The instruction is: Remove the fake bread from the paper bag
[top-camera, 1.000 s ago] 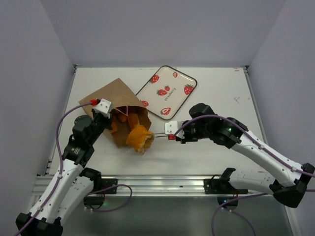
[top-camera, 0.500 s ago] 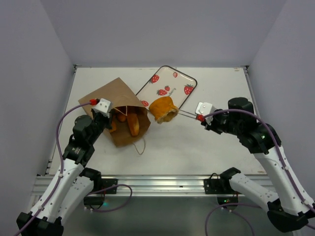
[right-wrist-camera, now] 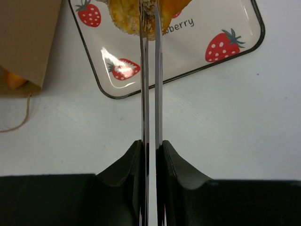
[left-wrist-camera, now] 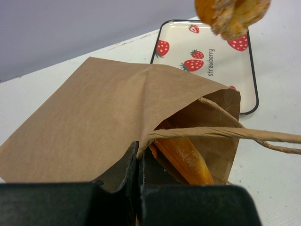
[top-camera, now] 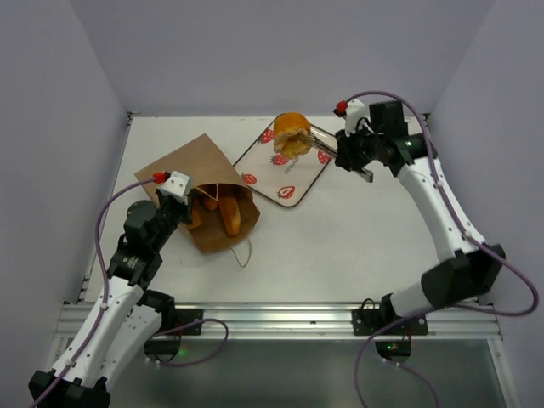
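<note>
My right gripper needs to move the bun outward and down onto the tray's far end next.
The brown paper bag lies on its side, left of centre, its mouth facing right. My left gripper is shut on the upper edge of the mouth and holds it open. Orange bread pieces lie inside; a long one shows in the left wrist view. My right gripper is shut on thin metal tongs. The tongs pinch the round ruffled bun in the air above the strawberry-print tray. The bun also shows in the right wrist view.
The tray lies at the back centre, just right of the bag. A cord handle trails from the bag's mouth onto the white table. Grey walls enclose the table on three sides.
My right arm has carried the bun in the tongs from the bag's mouth up and to the back right, over the tray. The left gripper and the bag have stayed put.
</note>
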### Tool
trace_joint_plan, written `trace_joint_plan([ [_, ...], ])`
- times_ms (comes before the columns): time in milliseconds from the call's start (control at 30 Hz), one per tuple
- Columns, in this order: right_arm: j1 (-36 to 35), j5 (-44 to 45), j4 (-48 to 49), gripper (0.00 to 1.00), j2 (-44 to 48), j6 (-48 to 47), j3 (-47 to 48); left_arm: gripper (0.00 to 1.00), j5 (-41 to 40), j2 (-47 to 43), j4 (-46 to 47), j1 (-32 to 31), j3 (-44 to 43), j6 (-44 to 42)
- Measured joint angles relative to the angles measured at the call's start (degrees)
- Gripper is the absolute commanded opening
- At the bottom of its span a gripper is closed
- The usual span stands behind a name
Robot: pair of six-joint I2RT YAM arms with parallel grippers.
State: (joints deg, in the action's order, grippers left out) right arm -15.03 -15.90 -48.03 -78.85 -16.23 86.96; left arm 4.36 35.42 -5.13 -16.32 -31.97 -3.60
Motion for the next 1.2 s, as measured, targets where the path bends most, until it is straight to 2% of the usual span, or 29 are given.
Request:
trace_joint_plan([
  [167, 0.28, 0.39, 1.55, 0.0, -17.9, 12.85, 8.72, 0.0, 0.13, -0.68, -0.15, 0.17, 0.0, 0.0],
  [267, 1.16, -0.66, 1.38, 0.0, -24.52, 18.4, 12.63, 0.0, 0.2, -0.72, -0.15, 0.17, 0.0, 0.0],
  [400, 4.02, -6.32, 1.05, 0.0, -32.98, 25.57, 19.82, 0.0, 0.24, -0.72, -0.15, 0.17, 0.0, 0.0],
  [767, 9.22, -23.5, 5.38, 0.0, -46.45, 38.86, 27.36, 0.0, 0.76, 0.7, 0.2, 0.17, 0.0, -0.02],
  [1000, 9.6, -28.98, 9.92, 0.0, -51.41, 44.87, 29.81, 0.0, 0.79, 1.29, 0.42, 0.17, 0.0, -0.02],
  [1200, 11.39, -31.63, 11.74, 0.25, -53.09, 46.88, 29.81, 0.0, 0.81, 1.49, 0.72, 0.17, 0.0, -0.02],
])
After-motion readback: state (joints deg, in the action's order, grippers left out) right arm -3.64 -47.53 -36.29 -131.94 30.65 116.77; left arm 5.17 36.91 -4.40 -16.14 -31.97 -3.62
